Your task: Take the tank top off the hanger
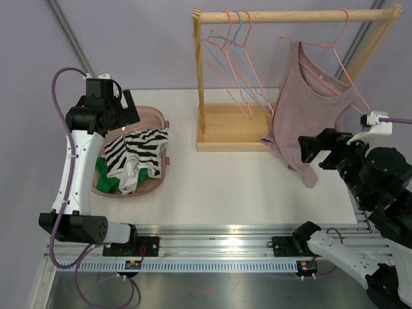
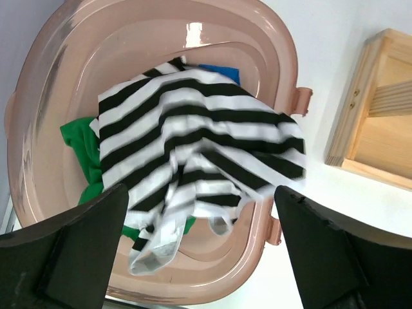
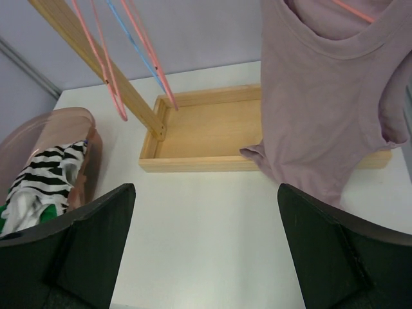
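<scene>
The pink hanger's sloping arm (image 1: 340, 60) below the hook is farther outward than my open fingertips, so my right gripper should move outward next and close on that arm.
A mauve tank top (image 1: 308, 106) hangs on a pink hanger (image 1: 335, 48) at the right end of the wooden rack's rail (image 1: 296, 16). It also shows in the right wrist view (image 3: 322, 96), hem over the rack's base. My right gripper (image 1: 310, 147) is open and empty, just in front of the top's lower hem; in the right wrist view (image 3: 205, 251) it is above bare table. My left gripper (image 1: 122, 106) is open and empty over the pink basket (image 1: 158, 119); in the left wrist view (image 2: 201, 251) it hovers above striped clothing (image 2: 193, 135).
Several empty pink and blue hangers (image 1: 235, 58) hang at the rack's left end. The rack's wooden base tray (image 1: 232, 129) sits mid-table. The basket rim (image 2: 283, 71) holds striped, green (image 2: 80, 138) and blue clothes. A metal rail (image 1: 219, 235) runs along the near edge.
</scene>
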